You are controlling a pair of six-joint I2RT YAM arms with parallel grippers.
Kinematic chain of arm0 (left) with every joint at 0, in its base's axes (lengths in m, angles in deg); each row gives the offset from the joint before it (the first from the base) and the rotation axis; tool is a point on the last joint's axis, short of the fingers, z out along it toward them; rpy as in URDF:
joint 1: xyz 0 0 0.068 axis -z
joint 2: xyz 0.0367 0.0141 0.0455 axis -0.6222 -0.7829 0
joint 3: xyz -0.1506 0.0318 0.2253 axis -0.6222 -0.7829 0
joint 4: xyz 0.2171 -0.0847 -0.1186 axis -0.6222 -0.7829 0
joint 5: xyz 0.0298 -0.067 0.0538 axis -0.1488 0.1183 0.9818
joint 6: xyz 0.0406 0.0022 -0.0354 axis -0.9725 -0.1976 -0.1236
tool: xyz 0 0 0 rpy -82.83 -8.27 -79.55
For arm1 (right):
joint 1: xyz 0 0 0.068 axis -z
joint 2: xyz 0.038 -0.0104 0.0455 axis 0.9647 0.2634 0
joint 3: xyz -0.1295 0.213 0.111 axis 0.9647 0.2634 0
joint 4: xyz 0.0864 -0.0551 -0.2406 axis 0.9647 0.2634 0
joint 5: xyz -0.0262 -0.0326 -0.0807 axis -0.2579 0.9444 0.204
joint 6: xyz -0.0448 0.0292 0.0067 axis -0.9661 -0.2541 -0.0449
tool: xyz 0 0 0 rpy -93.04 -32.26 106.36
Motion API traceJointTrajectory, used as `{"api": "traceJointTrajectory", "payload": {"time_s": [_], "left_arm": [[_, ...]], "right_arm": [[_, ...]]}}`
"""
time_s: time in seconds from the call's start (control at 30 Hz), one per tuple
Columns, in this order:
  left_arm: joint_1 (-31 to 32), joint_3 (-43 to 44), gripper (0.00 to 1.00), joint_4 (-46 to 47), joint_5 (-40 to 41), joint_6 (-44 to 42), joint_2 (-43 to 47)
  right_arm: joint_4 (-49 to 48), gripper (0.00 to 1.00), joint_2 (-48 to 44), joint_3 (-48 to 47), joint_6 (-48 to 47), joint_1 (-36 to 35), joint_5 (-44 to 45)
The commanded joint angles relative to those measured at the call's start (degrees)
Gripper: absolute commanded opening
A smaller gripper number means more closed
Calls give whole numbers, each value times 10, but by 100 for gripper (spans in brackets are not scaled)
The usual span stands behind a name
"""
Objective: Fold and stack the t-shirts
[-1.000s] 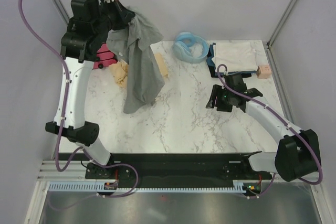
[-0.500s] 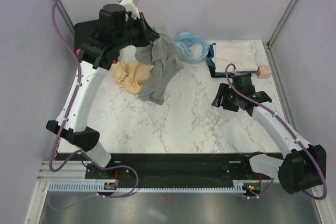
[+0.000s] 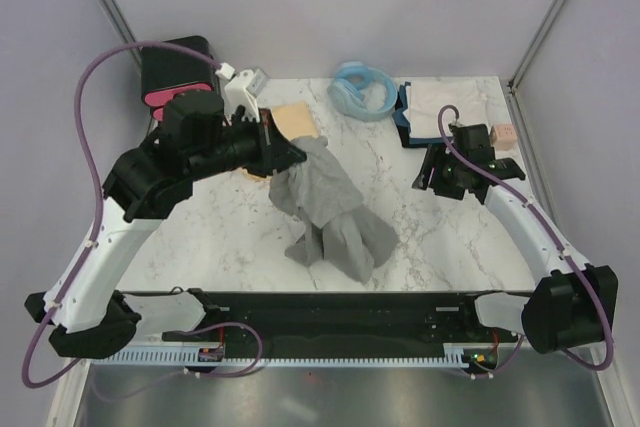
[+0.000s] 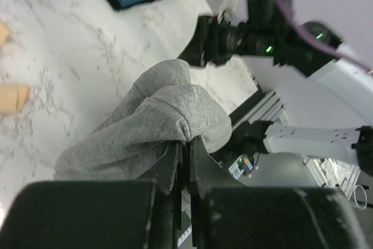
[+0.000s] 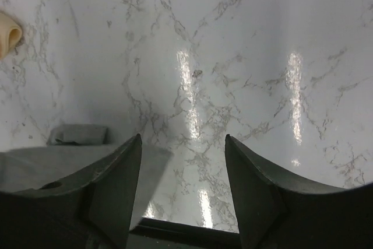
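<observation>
I need to lower my left gripper next and lay the held edge down beside the tan-yellow shirt (image 3: 293, 117), because only the lower part of the heather-grey t-shirt is on the marble.
My left gripper (image 3: 291, 159) is shut on a bunched edge of the heather-grey t-shirt (image 3: 335, 217). The shirt hangs from it, and its lower part is heaped on the marble near the table's front middle. In the left wrist view the closed fingers (image 4: 175, 164) pinch a grey fold (image 4: 157, 118). A tan-yellow shirt (image 3: 293, 117) peeks out behind the left arm. A folded whitish shirt (image 3: 447, 102) lies on a dark navy one (image 3: 402, 125) at the back right. My right gripper (image 3: 432, 175) is open and empty above bare marble (image 5: 183, 167).
A light-blue coiled hose (image 3: 362, 88) lies at the back centre. A black box with pink drawers (image 3: 172, 72) stands at the back left. A small pink block (image 3: 503, 135) sits by the right edge. The black rail (image 3: 330, 309) runs along the front.
My left arm swung the grey shirt down from the back left to the table's front middle, where its lower part now rests. My right gripper moved back and to the right.
</observation>
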Motion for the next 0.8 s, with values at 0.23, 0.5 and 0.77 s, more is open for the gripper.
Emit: {"api": "traceJointTrajectory", "payload": {"time_s": [0.23, 0.5, 0.77], "left_arm": [[8, -207, 2, 75, 10, -8, -25], [6, -226, 52, 61, 82, -49, -107], [-12, -240, 77, 52, 189, -72, -44]], "right_arm": [[-17, 67, -71, -13, 102, 0, -13], [-1, 68, -77, -20, 115, -1, -5], [2, 68, -40, -46, 107, -1, -8]]}}
